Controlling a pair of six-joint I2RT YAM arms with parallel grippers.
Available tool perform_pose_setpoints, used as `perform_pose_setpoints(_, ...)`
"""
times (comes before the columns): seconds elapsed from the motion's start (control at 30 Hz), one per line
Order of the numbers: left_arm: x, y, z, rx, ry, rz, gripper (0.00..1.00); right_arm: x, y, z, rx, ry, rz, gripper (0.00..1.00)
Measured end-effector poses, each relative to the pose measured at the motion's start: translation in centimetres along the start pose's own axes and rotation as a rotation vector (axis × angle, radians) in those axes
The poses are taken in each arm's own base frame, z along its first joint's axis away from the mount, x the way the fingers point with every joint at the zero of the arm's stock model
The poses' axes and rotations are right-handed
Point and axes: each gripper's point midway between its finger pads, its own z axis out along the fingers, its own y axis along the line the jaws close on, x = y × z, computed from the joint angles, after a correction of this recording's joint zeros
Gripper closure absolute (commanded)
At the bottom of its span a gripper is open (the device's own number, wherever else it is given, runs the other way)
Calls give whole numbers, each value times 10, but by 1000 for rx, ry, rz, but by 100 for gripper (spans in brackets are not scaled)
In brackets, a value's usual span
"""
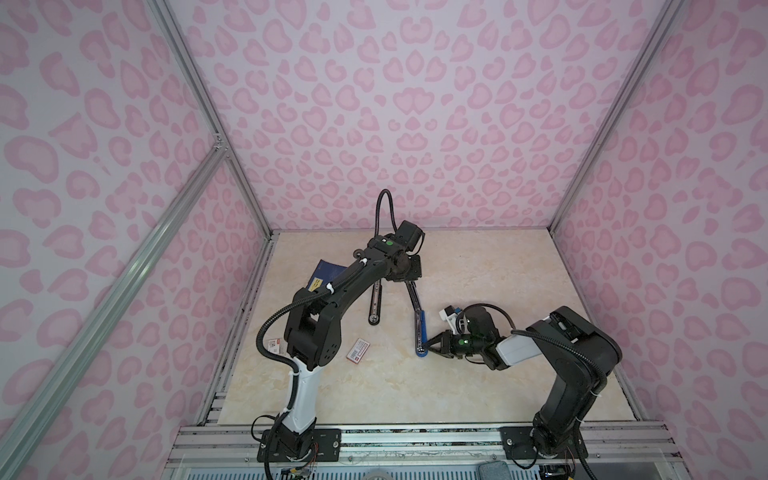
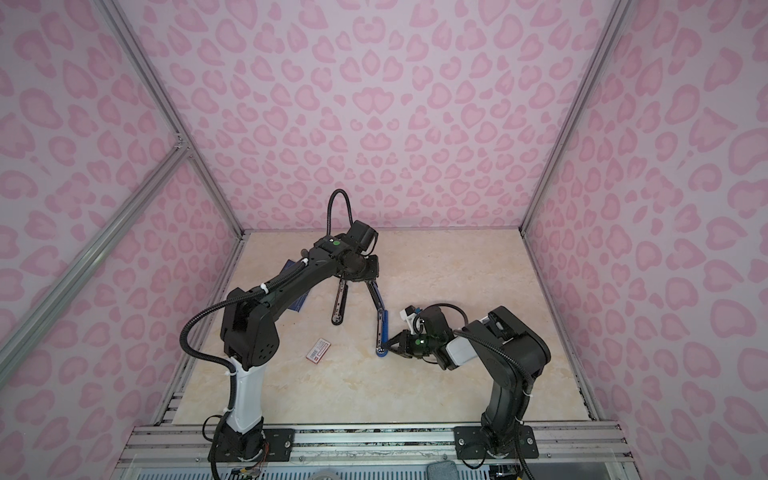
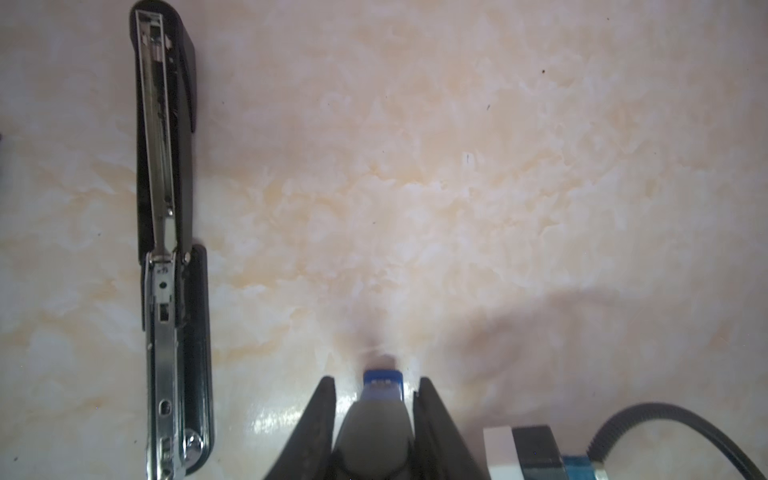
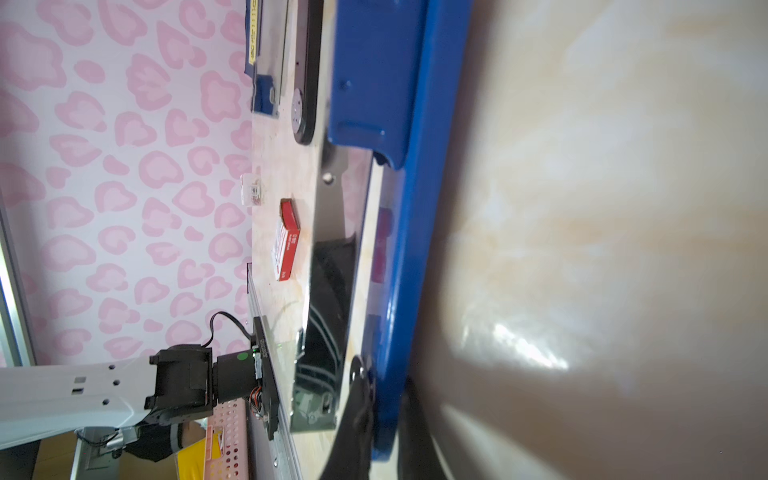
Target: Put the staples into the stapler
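Note:
The far end of the blue stapler (image 1: 420, 328) goes down onto the table below next, and my left gripper releases it there, since that end is still raised.
A blue stapler (image 1: 420, 328) (image 2: 383, 328) is held at both ends, its far end raised off the marbled table. My left gripper (image 1: 411, 286) (image 3: 376, 386) is shut on its far end, whose blue tip shows between the black fingers (image 3: 324, 415). My right gripper (image 1: 430, 347) (image 4: 386, 415) is shut on the near end of the blue stapler (image 4: 399, 208). A second, black stapler (image 1: 375, 303) (image 3: 166, 249) lies folded open flat just left of it, its metal channel up. The staples box is in view.
The red-and-white staples box (image 1: 358, 350) (image 4: 286, 241) lies left of the blue stapler. Another small box (image 1: 274, 345) sits by the left wall. A blue booklet (image 1: 322, 276) lies partly under the left arm. Pink patterned walls close in three sides.

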Motion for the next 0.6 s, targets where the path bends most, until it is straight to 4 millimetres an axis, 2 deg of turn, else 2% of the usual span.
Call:
perform_pose_setpoints(0.2,-10,3,20,-25,-6,11,97,7,1,0,-12,33,-3,100)
perform_pose_setpoints(0.6,-17,29,64,-94,36,16,96,12,2,0,-21,56,-8,100)
